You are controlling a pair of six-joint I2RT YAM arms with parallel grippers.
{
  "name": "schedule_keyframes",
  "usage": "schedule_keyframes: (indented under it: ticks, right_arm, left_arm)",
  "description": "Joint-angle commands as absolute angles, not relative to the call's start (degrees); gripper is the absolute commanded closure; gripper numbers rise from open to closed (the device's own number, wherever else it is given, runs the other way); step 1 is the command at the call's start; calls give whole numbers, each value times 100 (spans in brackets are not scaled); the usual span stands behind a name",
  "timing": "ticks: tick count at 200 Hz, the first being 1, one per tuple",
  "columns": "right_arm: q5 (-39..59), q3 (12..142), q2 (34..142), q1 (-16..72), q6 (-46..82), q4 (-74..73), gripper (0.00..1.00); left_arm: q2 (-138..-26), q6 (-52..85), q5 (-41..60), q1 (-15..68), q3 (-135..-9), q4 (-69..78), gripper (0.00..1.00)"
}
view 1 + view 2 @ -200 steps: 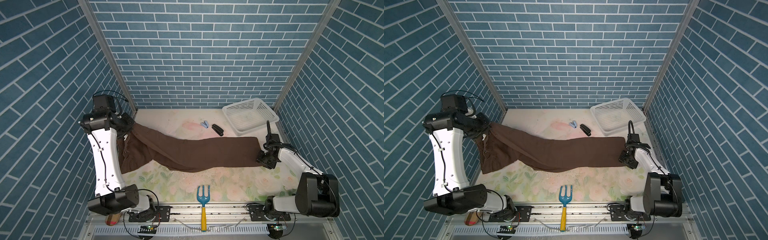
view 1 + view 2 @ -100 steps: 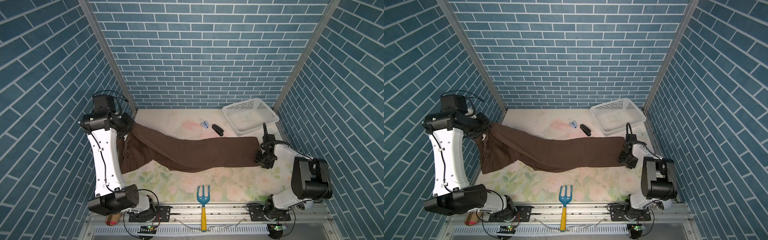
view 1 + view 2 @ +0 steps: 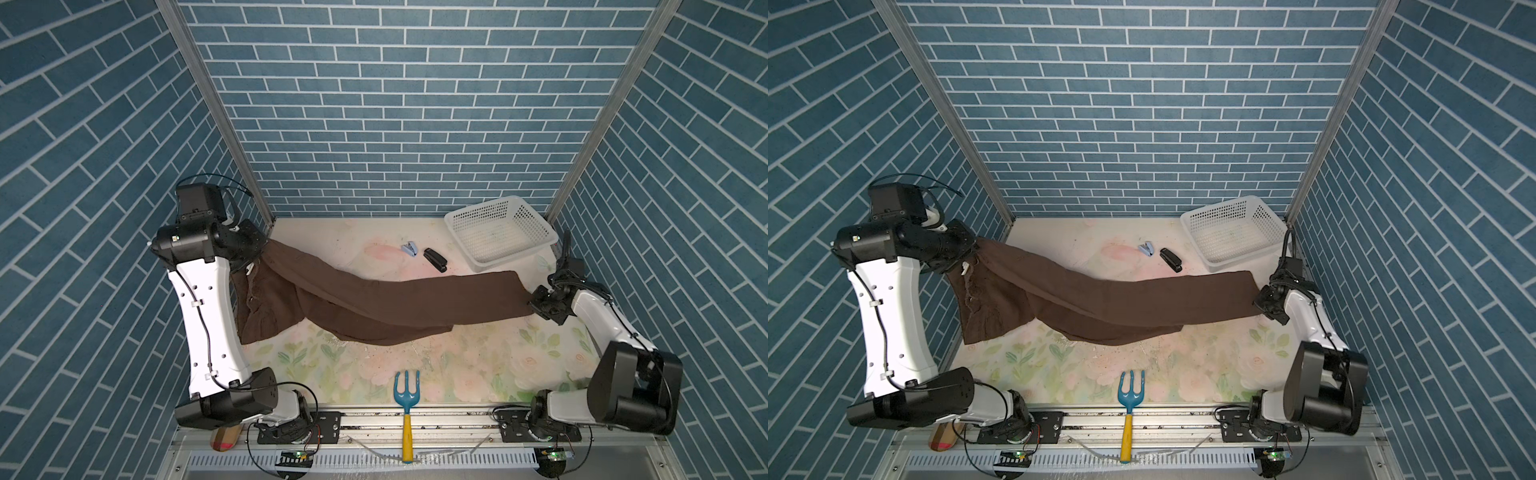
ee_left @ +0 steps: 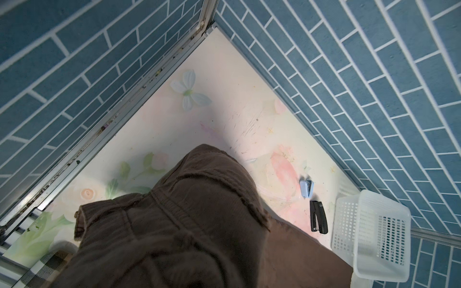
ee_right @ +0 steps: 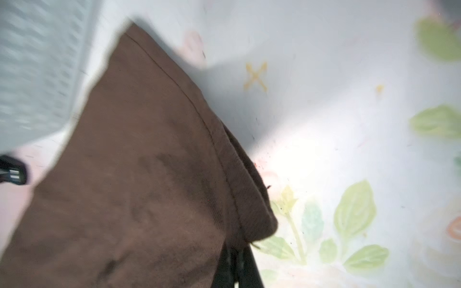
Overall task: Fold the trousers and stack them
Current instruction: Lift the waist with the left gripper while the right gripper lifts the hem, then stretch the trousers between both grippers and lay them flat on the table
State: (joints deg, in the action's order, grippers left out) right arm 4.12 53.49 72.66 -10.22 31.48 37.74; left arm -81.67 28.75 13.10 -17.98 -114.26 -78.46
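Note:
My left gripper goes down and outward next and releases the trousers' hanging waist end at the tabletop's clear far corner, which lies below and outward of it.
The dark brown trousers [image 3: 395, 299] stretch across the table from left to right in both top views [image 3: 1121, 303]. My left gripper [image 3: 259, 253] is raised at the back left, shut on the waist end, which hangs down beside the arm. In the left wrist view the bunched waistband [image 4: 187, 237] hides the jaws. My right gripper [image 3: 534, 305] sits low at the right, shut on the corner of the leg hem [image 5: 224, 154]. Its dark fingers [image 5: 235, 259] pinch the folded hem from below in the right wrist view.
A white basket [image 3: 515, 255] stands at the back right, close to the leg end. A black stapler [image 3: 435, 259] and a small blue stapler [image 3: 409, 248] lie behind the trousers. A blue garden fork [image 3: 406, 399] lies at the front edge. Tiled walls close in on three sides.
My right gripper has shut on the leg hem, and its arm has lifted it a little and moved it to the right. The left arm and the waist end have moved slightly to the left and back.

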Motion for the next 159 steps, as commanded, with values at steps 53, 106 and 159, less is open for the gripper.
schedule_keyframes:
  ticks: [53,106,159]
  right_arm:
    - [-1400,6560,4702,-1472,3832,4416,100]
    - [-2155,6883,4636,-1485,3463,4057,100]
    - [-1700,5871,5517,-1494,3800,3549,100]
  left_arm:
    - [-6850,3215,2042,-1822,-11162,-8003,100]
    - [-6906,3107,1291,-1818,-11489,-8049,100]
    - [-8179,3219,1171,-1824,-10606,-6927,100]
